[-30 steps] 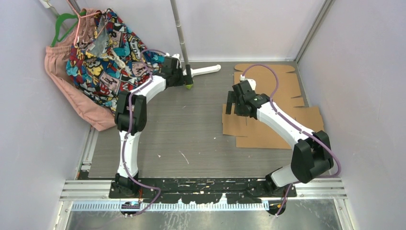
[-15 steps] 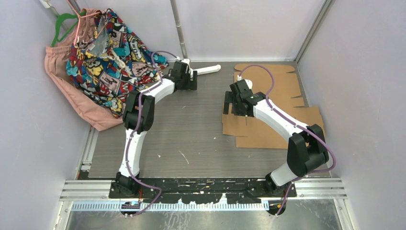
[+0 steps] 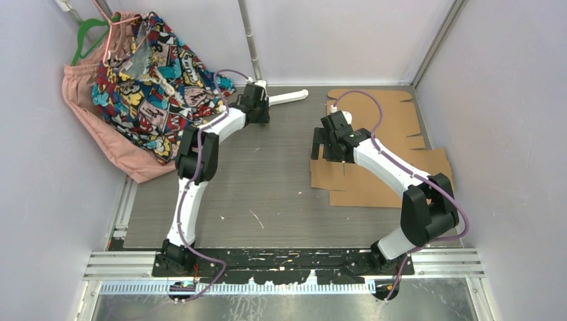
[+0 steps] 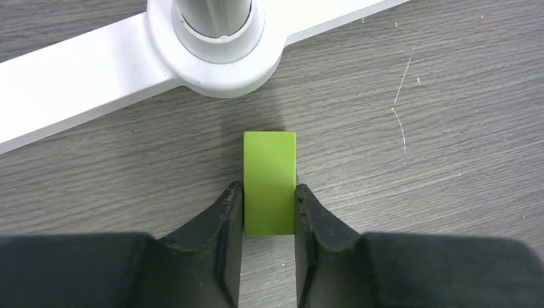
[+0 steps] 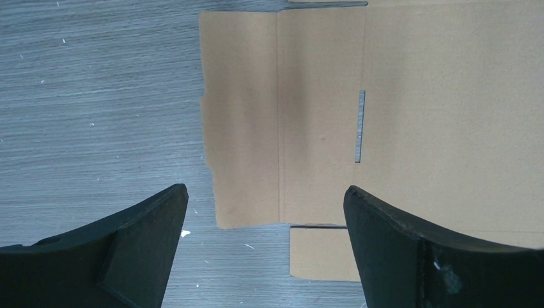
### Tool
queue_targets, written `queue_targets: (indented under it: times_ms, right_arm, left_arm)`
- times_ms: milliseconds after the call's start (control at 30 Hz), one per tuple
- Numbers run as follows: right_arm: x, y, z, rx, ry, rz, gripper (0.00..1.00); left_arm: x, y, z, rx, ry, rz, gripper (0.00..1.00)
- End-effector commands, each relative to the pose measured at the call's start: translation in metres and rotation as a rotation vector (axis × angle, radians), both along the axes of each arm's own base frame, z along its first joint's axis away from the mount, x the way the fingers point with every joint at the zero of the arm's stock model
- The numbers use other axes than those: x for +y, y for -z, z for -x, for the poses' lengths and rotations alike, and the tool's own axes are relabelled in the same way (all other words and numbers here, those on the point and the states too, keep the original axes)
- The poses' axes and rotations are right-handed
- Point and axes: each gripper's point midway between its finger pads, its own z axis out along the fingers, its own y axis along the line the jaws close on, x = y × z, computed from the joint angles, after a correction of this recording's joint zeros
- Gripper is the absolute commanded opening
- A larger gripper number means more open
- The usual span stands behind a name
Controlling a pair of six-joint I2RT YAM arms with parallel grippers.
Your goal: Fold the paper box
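Observation:
Bare tabletop clear of the sheet [image 5: 385, 96] lies behind the left gripper, to the left in the top view, so the robot needs to carry the green block there and release it.
The paper box [image 3: 394, 110] lies as a flat brown cardboard sheet with flaps at the right back of the table. My right gripper [image 3: 322, 148] hovers over its left edge, open and holding nothing. In the right wrist view the sheet [image 5: 385, 96] fills the upper right, and its left flap runs between and beyond the gripper [image 5: 264, 188] fingers. My left gripper [image 3: 259, 107] is at the back centre by the white stand base [image 3: 287, 98]. In the left wrist view its jaws [image 4: 269, 192] press both sides of a small green block [image 4: 269, 167] on the table.
A pile of colourful clothes [image 3: 147, 73], a pink garment [image 3: 107, 134] and a green hanger [image 3: 87, 33] fill the back left corner. A metal pole [image 3: 249, 40] rises from the stand base [image 4: 218, 38]. Pale walls enclose the table on three sides.
My left gripper shifted a little by the stand base and its jaws closed from wide open onto the green block. The right arm edged slightly toward the back and stayed open.

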Motion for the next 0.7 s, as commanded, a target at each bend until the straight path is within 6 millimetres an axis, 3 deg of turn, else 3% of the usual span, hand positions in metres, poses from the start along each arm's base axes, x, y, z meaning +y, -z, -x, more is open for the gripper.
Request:
queue_targets:
  times_ms: [0, 133, 233, 567, 667]
  right_arm:
    - [0.01, -0.019, -0.011, -0.058, -0.001, -0.045, 0.96]
    - [0.011, -0.023, -0.009, -0.059, 0.0, -0.06, 0.96]
    - [0.011, -0.026, -0.005, -0.062, 0.001, -0.065, 0.95]
    - [0.017, -0.042, 0.009, -0.106, 0.0, -0.084, 0.94]
    - [0.024, -0.045, 0.016, -0.113, -0.016, -0.098, 0.94]
  left_arm:
    - [0.002, -0.02, -0.004, -0.027, -0.006, 0.008, 0.21]
    - [0.018, -0.019, 0.017, 0.011, -0.05, -0.023, 0.12]
    - [0.037, -0.025, 0.04, 0.026, -0.093, -0.059, 0.1]
    - [0.121, -0.054, 0.148, 0.064, -0.255, -0.108, 0.1]
    - [0.145, -0.048, 0.18, 0.11, -0.296, -0.111, 0.1]
